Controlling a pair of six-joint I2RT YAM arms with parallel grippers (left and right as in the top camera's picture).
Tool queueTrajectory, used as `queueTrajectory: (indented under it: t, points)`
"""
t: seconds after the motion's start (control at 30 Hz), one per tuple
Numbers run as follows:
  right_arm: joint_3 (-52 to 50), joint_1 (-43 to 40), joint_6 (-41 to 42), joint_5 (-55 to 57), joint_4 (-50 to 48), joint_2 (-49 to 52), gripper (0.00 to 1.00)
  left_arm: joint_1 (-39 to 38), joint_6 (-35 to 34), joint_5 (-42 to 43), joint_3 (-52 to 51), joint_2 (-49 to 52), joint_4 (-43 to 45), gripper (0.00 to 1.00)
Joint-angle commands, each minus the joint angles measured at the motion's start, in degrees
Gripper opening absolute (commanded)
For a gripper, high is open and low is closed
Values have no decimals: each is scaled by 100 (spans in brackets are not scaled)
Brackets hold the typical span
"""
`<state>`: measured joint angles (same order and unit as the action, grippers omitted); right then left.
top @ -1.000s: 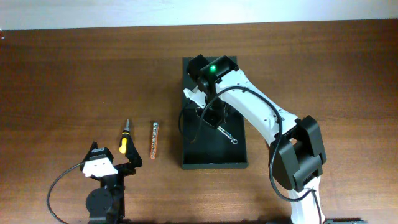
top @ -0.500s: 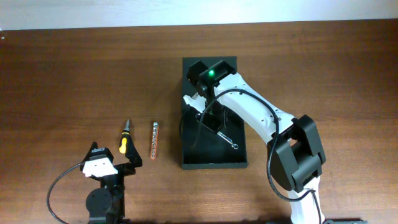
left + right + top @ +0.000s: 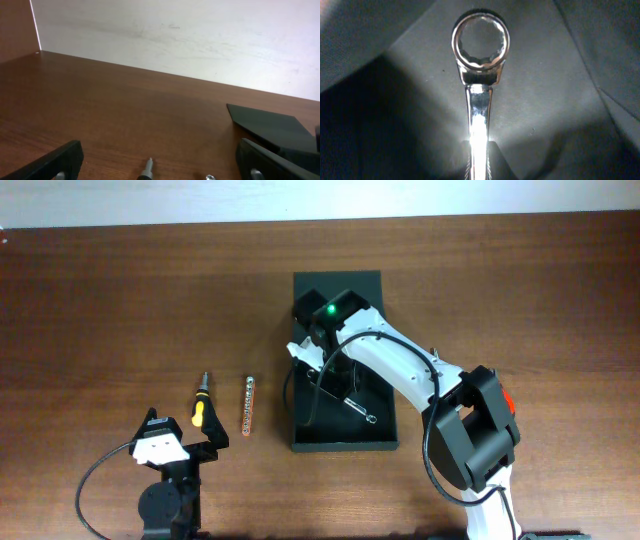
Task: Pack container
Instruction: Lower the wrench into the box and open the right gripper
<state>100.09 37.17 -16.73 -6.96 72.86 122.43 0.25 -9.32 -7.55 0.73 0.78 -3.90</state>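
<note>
Next, my right gripper lowers the wrench slightly toward the container's dark bottom, then releases the wrench's handle there.
The container (image 3: pixel 345 437) is a dark rectangular box lying open at the table's middle, its flap lid (image 3: pixel 350 282) at the far end. My right gripper (image 3: pixel 326 377) reaches down into it, shut on the shaft of a shiny wrench (image 3: pixel 358 409). In the right wrist view the wrench (image 3: pixel 480 60) points away from my right gripper (image 3: pixel 478 162), ring end over the container's dark floor (image 3: pixel 560 95). My left gripper (image 3: pixel 186 434) stands open near the front left, nothing between its fingers (image 3: pixel 62 162).
A yellow-and-black screwdriver (image 3: pixel 200 406) and a thin bit holder (image 3: pixel 247 406) lie side by side left of the container. The screwdriver's tip (image 3: pixel 146 171) shows between my left fingers. A pale wall (image 3: pixel 200 40) backs the table.
My right arm has shifted left and toward the front inside the container, carrying the wrench's ring end closer to the front wall. The left arm is still.
</note>
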Motion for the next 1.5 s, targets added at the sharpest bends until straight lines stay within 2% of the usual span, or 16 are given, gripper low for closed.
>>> queueTrajectory:
  t: [0.0, 0.83, 0.93, 1.07, 1.23, 1.33, 1.4, 1.47]
  points:
    - [-254, 37, -42, 31, -129, -22, 9, 31, -26, 22, -22, -48, -4, 99]
    - [-796, 37, -37, 7, -651, -22, 10, 28, -26, 22, -22, -48, -4, 99]
    - [-796, 37, -37, 7, -647, -22, 22, 28, -26, 22, -22, -48, -4, 99]
    - [-796, 37, -39, 9, -649, -22, 28, 28, -26, 22, -22, -48, -4, 99]
    - [-782, 31, -39, 11, -651, -24, 30, 31, -26, 22, -22, -48, -4, 99]
    - [-627, 31, -28, 155, -597, -24, 36, 31, -26, 22, -22, -48, -4, 99]
    - [-378, 28, 20, 367, -463, -24, 44, 28, -26, 22, -22, -48, -4, 99]
    - [-20, 22, 116, 562, -258, -24, 46, 28, -26, 22, -22, -48, -4, 99]
